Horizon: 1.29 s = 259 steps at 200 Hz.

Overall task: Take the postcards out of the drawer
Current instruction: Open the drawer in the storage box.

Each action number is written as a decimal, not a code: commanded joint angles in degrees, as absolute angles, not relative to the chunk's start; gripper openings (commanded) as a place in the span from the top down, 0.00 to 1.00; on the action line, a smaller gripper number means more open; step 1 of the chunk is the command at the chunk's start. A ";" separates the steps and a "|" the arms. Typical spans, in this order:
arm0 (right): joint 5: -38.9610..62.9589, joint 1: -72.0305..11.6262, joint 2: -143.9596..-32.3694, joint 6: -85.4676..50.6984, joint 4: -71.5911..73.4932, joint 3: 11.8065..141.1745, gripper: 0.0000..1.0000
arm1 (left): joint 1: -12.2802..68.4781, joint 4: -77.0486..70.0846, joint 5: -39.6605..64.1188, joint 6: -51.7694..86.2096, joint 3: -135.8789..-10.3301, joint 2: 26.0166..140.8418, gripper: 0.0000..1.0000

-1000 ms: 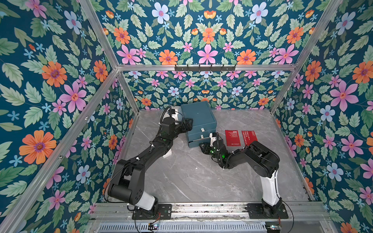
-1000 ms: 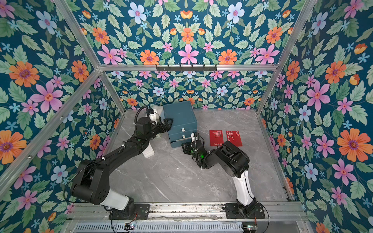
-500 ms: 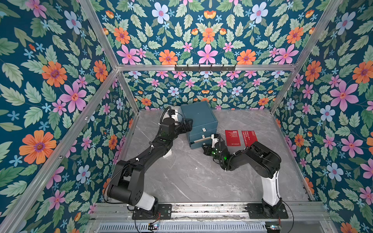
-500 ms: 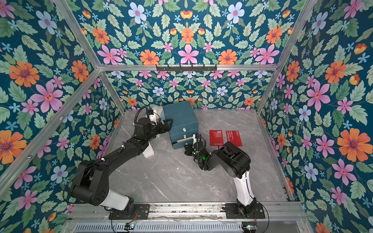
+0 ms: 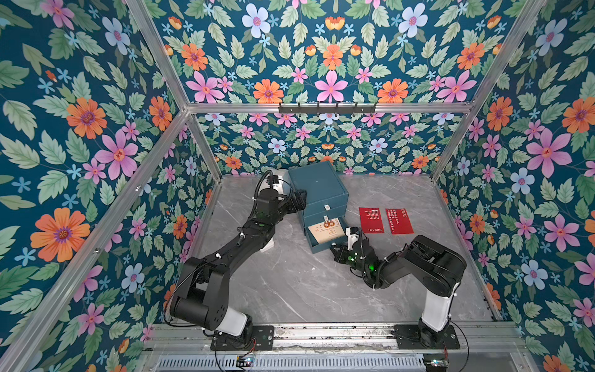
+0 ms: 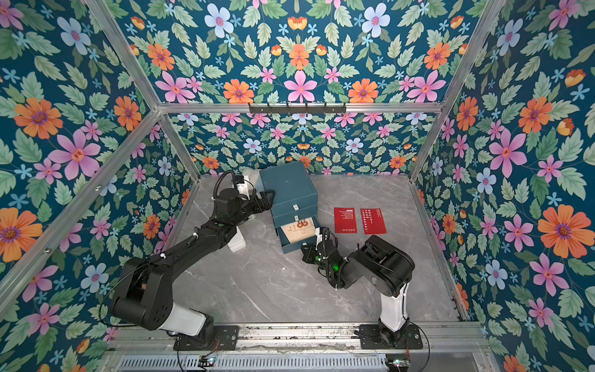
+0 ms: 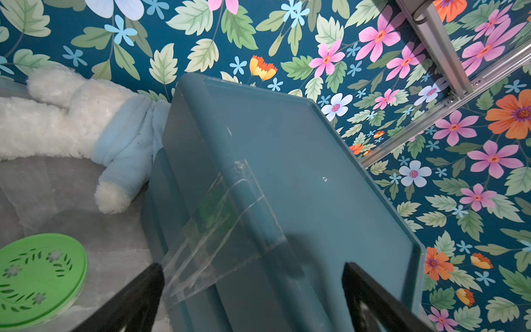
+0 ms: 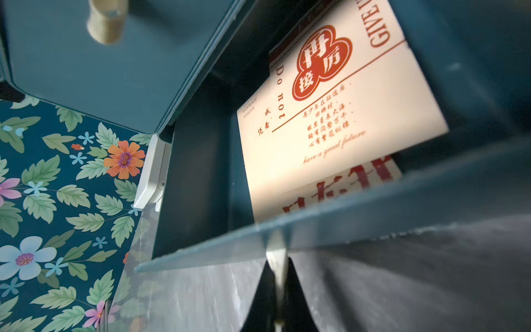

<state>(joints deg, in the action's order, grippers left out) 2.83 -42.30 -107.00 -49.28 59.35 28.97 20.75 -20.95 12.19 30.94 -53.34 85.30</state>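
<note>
I will next pull the drawer back and let go of its tab, because the table is bare behind my right gripper and the far end of the postcard is under the box [image 5: 317,185].
A teal drawer box [image 5: 317,185] [image 6: 286,186] stands at the back of the table. Its bottom drawer [image 5: 322,246] [image 8: 344,221] is pulled out. Inside lies a cream postcard [image 5: 326,232] [image 8: 330,115] with orange-red print, on top of another printed card [image 8: 344,186]. My right gripper [image 8: 275,258] [image 5: 335,249] is shut on the drawer's cream pull tab [image 8: 275,247]. Two red postcards [image 5: 371,220] [image 5: 399,221] lie flat on the table to the right of the box. My left gripper [image 7: 253,287] [image 5: 299,201] is open, its fingers either side of the box's left top edge [image 7: 287,172].
A white and blue plush toy [image 7: 86,123] lies behind the box on its left. A green round lid [image 7: 37,276] sits beside it. A white block [image 5: 267,244] lies under my left arm. The upper drawers are closed, one with a tab [image 8: 106,23].
My right gripper has shut on the pull tab and drawn the bottom drawer out toward the front, uncovering the cream postcard. The left arm has stayed in place.
</note>
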 commanded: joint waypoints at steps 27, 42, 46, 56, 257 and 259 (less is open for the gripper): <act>2.93 -44.01 -101.06 -52.48 58.47 23.36 1.00 | 20.66 -20.89 11.70 30.15 -53.43 84.39 0.00; 2.32 -44.70 -98.35 -52.73 54.68 22.15 1.00 | 20.65 -20.61 11.47 30.06 -53.44 84.19 0.00; 2.14 -44.93 -97.65 -52.81 54.27 21.81 1.00 | 20.65 -20.56 11.38 30.01 -53.44 84.18 0.00; 1.79 -45.54 -96.42 -53.06 53.30 21.14 1.00 | 20.65 -20.34 11.17 29.80 -53.44 83.98 0.00; -6.33 -47.85 -73.09 -51.07 22.12 22.46 0.40 | 20.74 -10.43 12.87 29.02 -51.47 75.76 0.00; -6.75 -47.87 -72.59 -51.07 21.24 22.69 0.39 | 20.81 -10.32 12.95 29.16 -51.39 75.65 0.00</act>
<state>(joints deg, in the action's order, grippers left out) -2.70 -47.83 -76.44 -52.23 33.06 20.62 20.75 -11.92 11.49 28.25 -51.90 77.03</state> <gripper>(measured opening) 0.557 0.995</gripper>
